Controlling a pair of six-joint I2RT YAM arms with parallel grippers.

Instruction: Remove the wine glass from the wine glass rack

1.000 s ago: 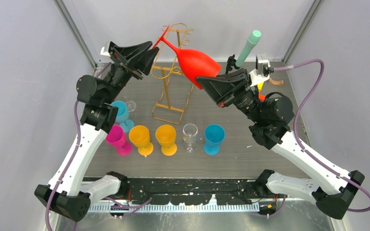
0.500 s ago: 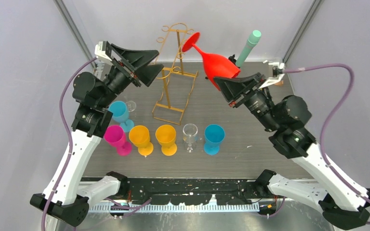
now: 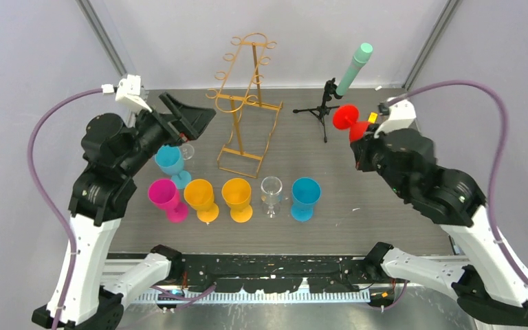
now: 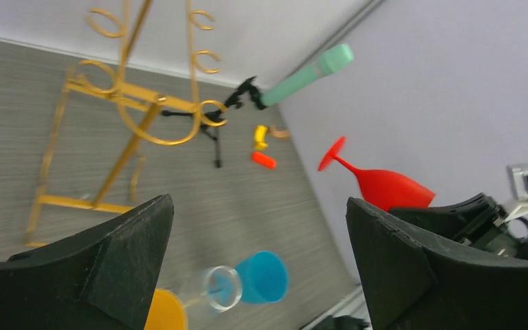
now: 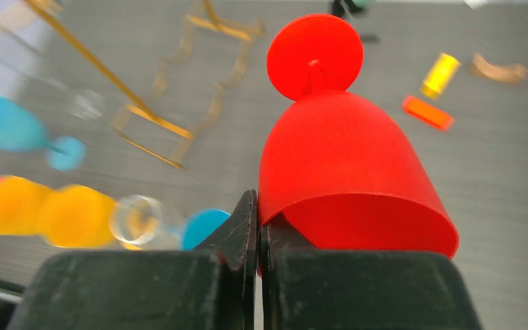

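Observation:
My right gripper is holding the glass and will next move down and back, tilt the glass foot-down onto the bare tabletop (image 3: pixel 337 214) beside the blue glass, and then let go of it, because the row leaves room there.
The red wine glass (image 3: pixel 353 121) hangs in the air right of the gold wine glass rack (image 3: pixel 244 104), apart from it, foot pointing away from my right arm. My right gripper (image 3: pixel 361 143) is shut on the glass's rim wall, one finger inside the bowl and one outside, as the right wrist view shows with the red wine glass (image 5: pixel 344 161) filling the gripper (image 5: pixel 258 206). My left gripper (image 3: pixel 198 117) stands open and empty to the left of the rack. From the left wrist, the gripper (image 4: pixel 258 210) frames the rack (image 4: pixel 137 113) and the red glass (image 4: pixel 385 187).
On the table stand a pink glass (image 3: pixel 166 196), an orange glass (image 3: pixel 201 198), a yellow glass (image 3: pixel 237 197), a clear glass (image 3: pixel 271 192), a blue glass (image 3: pixel 305 197) and a light-blue glass (image 3: pixel 172 161). A black tripod with green tube (image 3: pixel 344 77) stands back right.
The left gripper opened, let go of the glass's foot and drew back left. The right gripper carried the red glass away from the rack, rightward and lower.

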